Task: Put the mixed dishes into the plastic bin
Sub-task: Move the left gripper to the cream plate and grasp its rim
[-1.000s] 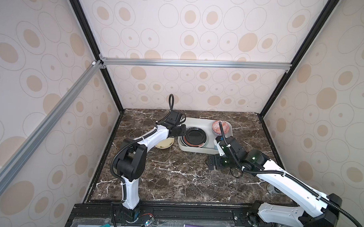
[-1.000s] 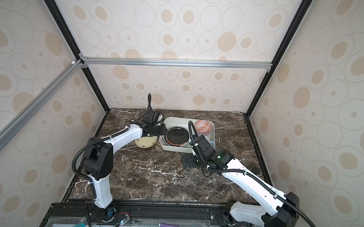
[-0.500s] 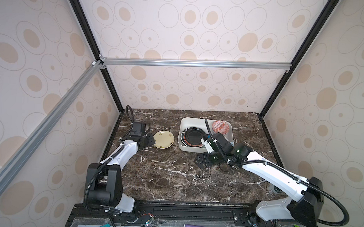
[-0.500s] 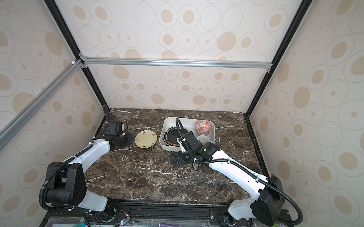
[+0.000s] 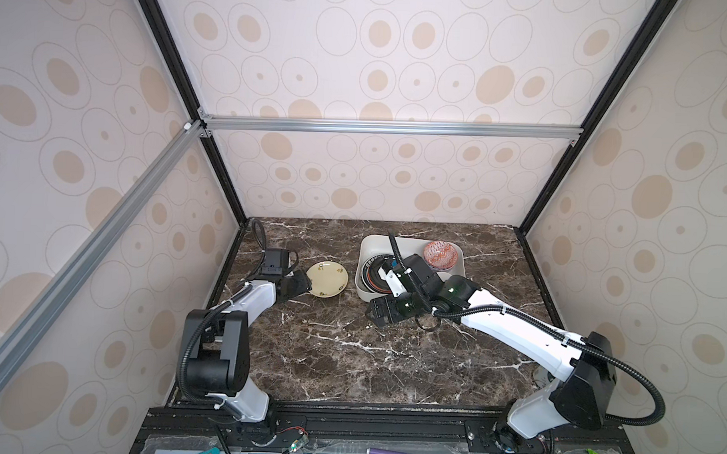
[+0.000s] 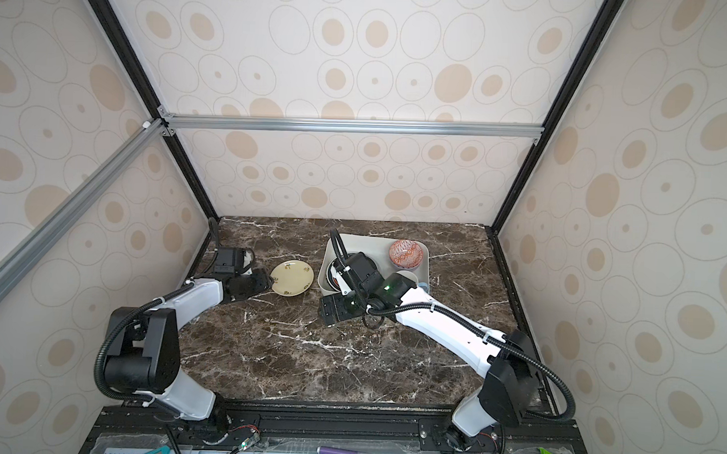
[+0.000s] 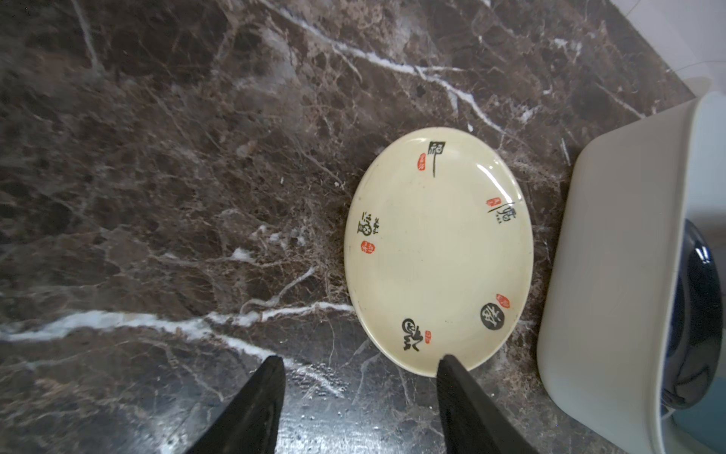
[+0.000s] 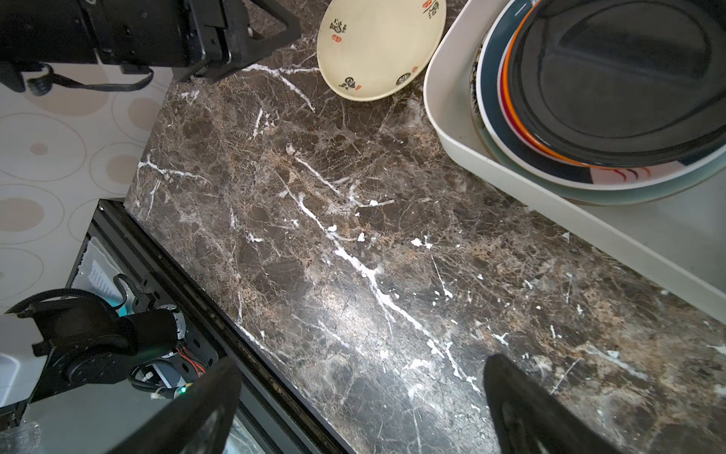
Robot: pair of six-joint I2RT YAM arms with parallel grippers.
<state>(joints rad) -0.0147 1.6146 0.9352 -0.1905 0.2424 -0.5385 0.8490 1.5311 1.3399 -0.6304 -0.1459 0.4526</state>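
Observation:
My open left gripper needs to go down astride the cream plate's rim facing away from the bin (image 7: 351,287) and close there, because the bin crowds the plate's other side.
A cream plate (image 5: 327,279) (image 6: 292,278) (image 7: 438,251) (image 8: 379,47) with black and red marks lies flat on the marble, just left of the plastic bin (image 5: 362,264) (image 6: 324,265) (image 7: 613,275) (image 8: 444,98). In the bin sits a stack of plates with a black plate (image 8: 620,78) on top, and a red-white patterned bowl (image 5: 439,254) (image 6: 405,253) at its far end. My left gripper (image 5: 305,286) (image 6: 268,283) (image 7: 359,359) is open at the cream plate's left edge, one fingertip over its rim. My right gripper (image 5: 377,318) (image 6: 329,314) (image 8: 363,359) hangs open and empty over the table in front of the bin.
The right arm (image 5: 496,320) reaches across the bin's near right corner and hides part of its contents. Patterned walls close in the table (image 5: 349,360) on three sides. A black rail (image 8: 188,283) runs along the front edge.
The left arm left the bin, swung out to the left, and now sits at the cream plate with wider jaws. The right gripper slid left along the bin's front.

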